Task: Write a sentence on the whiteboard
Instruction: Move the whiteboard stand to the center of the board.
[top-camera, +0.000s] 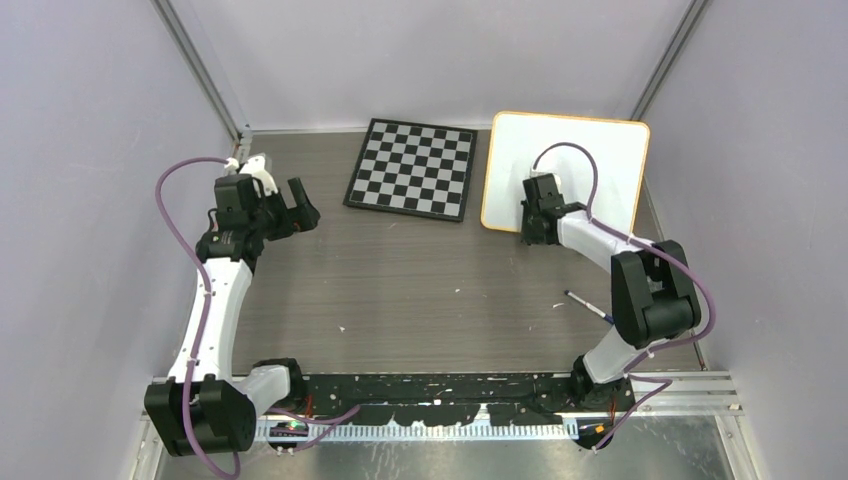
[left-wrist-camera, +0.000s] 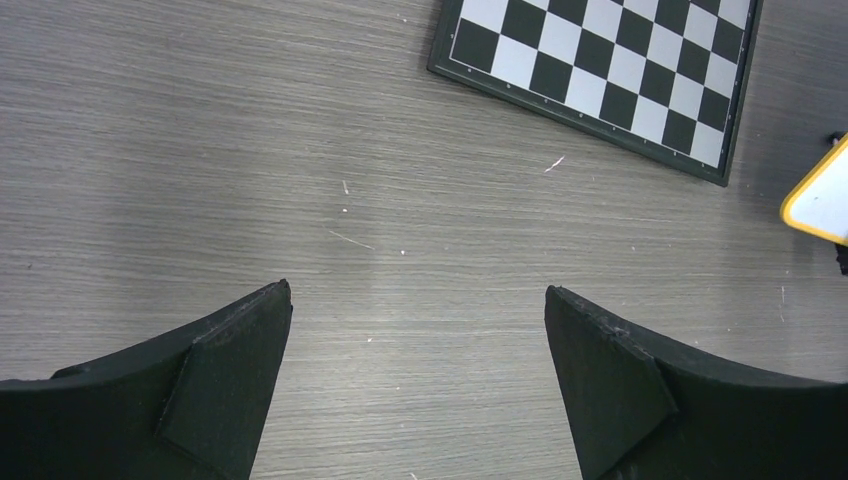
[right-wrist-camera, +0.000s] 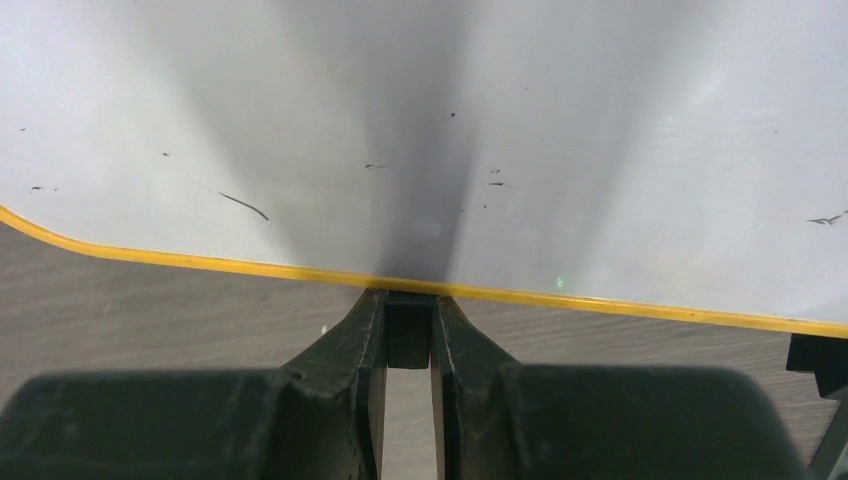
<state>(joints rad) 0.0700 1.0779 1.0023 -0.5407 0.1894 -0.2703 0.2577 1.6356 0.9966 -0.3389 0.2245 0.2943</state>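
Note:
My right gripper is on the whiteboard's clip and will pull back toward the table's middle (top-camera: 440, 280) next, turning the whiteboard by that clip.
The whiteboard (top-camera: 570, 150), white with an orange rim, is held up above the back right of the table by my right gripper. In the right wrist view it (right-wrist-camera: 420, 130) fills the top and carries a few faint dark marks. My right gripper (top-camera: 533, 234) (right-wrist-camera: 408, 318) is at the board's near edge, shut on a small black clip (right-wrist-camera: 408, 335) on the rim. A second black clip (right-wrist-camera: 820, 362) shows at the right. My left gripper (top-camera: 300, 205) (left-wrist-camera: 418, 305) is open and empty above bare table, left of the chessboard. A corner of the whiteboard (left-wrist-camera: 822, 200) shows at the right in the left wrist view.
A black-and-white chessboard (top-camera: 412, 168) (left-wrist-camera: 600, 70) lies left of the whiteboard. A marker pen (top-camera: 588, 307) lies on the table by the right arm's elbow. Walls close in the table at the back and sides.

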